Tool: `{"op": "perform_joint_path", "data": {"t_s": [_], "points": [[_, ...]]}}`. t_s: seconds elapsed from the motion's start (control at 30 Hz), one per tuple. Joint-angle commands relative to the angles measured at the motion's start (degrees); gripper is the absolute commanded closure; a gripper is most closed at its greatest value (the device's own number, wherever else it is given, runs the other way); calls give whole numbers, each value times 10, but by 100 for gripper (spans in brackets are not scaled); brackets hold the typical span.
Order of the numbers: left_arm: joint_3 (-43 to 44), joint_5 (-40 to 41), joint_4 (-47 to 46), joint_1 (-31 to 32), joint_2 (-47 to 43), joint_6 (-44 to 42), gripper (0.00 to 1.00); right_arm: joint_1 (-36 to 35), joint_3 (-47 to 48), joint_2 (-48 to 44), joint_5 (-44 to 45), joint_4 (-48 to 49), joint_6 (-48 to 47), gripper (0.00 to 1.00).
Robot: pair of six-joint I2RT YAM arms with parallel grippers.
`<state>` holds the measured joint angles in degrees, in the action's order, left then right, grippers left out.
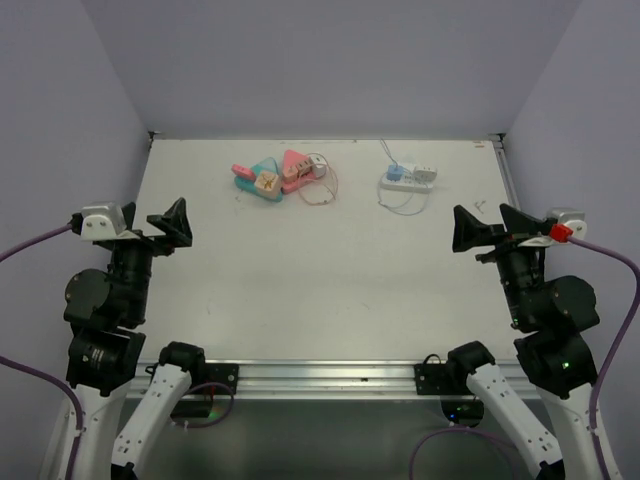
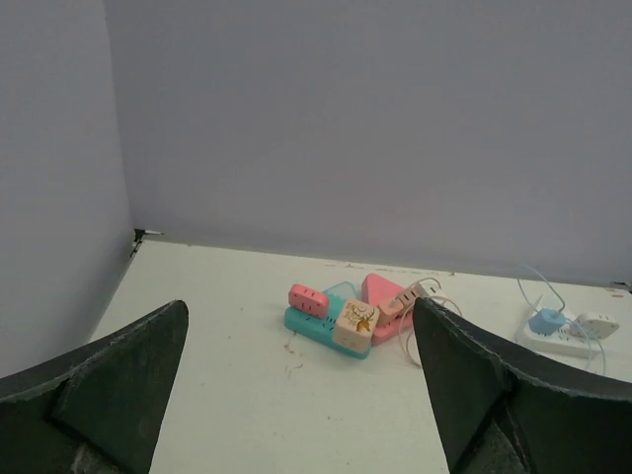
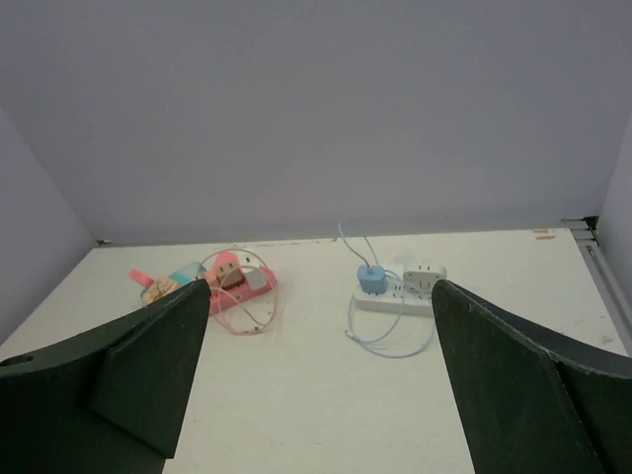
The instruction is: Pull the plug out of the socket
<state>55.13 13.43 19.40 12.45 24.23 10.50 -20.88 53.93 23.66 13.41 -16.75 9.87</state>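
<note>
Next, my left gripper tilts its fingers downward and moves outward and down onto the deer-print cube [image 1: 268, 182] [image 2: 355, 323], since the cube sits outward of and below it.
A white power strip [image 1: 410, 182] lies at the back right of the table, with a blue plug [image 1: 395, 173] and its thin blue cable in it, and a white adapter [image 1: 428, 177] beside that. The right wrist view shows the strip [image 3: 395, 298], the blue plug [image 3: 371, 279] and the adapter [image 3: 423, 275] straight ahead. The left wrist view shows the strip [image 2: 565, 342] and blue plug [image 2: 544, 321] far right. My left gripper [image 1: 168, 228] [image 2: 300, 304] and right gripper [image 1: 490, 232] [image 3: 321, 286] are open, empty and raised, far from the strip.
At the back centre is a cluster: a pink triangular socket [image 1: 294, 168] with small plugs and a looped pinkish cable [image 1: 322, 190], a teal socket [image 1: 252, 180], a pink adapter [image 1: 243, 171] and a deer-print cube [image 1: 266, 184]. Walls enclose the table on three sides.
</note>
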Motion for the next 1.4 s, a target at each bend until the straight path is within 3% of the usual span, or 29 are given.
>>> {"op": "perform_joint_path", "data": {"t_s": [0.0, 0.37, 0.73, 1.03, 1.17, 1.37], "points": [[-5, -12, -1, 2, 12, 12, 0, -1, -1, 8, -10, 24, 7, 1], [-17, -24, 11, 1, 37, 26, 0, -1, -27, 21, -25, 34, 37, 1], [-23, -13, 36, 1, 160, 97, 0, -1, -55, 131, -75, 17, 133, 1], [-1, 6, 13, 1, 354, 200, 0, -1, -87, 224, -178, 53, 152, 1], [58, 25, 7, 1, 485, 240, 0, -1, -113, 237, -214, 79, 143, 1], [145, 11, -50, 8, 627, 202, 0, -2, -141, 242, -248, 113, 139, 1]]}}
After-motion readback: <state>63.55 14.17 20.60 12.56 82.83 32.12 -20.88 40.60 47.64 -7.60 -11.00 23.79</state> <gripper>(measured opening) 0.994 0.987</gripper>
